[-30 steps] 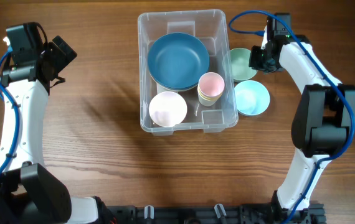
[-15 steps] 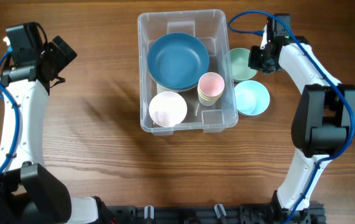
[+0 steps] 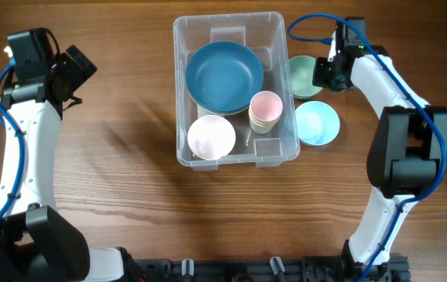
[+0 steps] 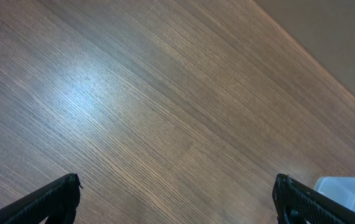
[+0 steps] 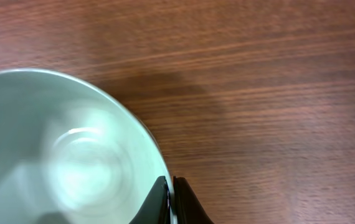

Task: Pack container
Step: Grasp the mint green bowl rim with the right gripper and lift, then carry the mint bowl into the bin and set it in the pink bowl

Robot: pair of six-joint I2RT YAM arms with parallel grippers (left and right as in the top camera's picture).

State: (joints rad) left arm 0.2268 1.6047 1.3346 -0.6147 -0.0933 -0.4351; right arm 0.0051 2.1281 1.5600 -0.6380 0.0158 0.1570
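The white-pink bowl (image 3: 211, 136) is empty and is to the left of my right gripper in the overhead view. My right gripper will next go up over the side of the container and down inside.
The clear container (image 3: 236, 157) stands at the table's middle back. It holds a dark blue bowl (image 3: 224, 75), a white-pink bowl (image 3: 211, 136) and a pink cup stacked in a yellow cup (image 3: 266, 110). My right gripper (image 3: 323, 75) is shut on the rim of the green bowl (image 3: 300, 74), just right of the container; the wrist view shows its jaws pinching that rim (image 5: 170, 198) of the green bowl (image 5: 59, 155). A light blue bowl (image 3: 317, 123) sits on the table in front of it. My left gripper (image 3: 81, 64) is open and empty at the far left, above bare wood (image 4: 165, 124).
A corner of the container (image 4: 345, 190) shows at the lower right of the left wrist view. The wooden table (image 3: 114, 196) stretches round the container. The right arm's blue cable (image 3: 310, 22) loops just right of the container's back right corner.
The green bowl has lifted or shifted slightly toward the back with my right gripper on its rim. The left arm has not moved.
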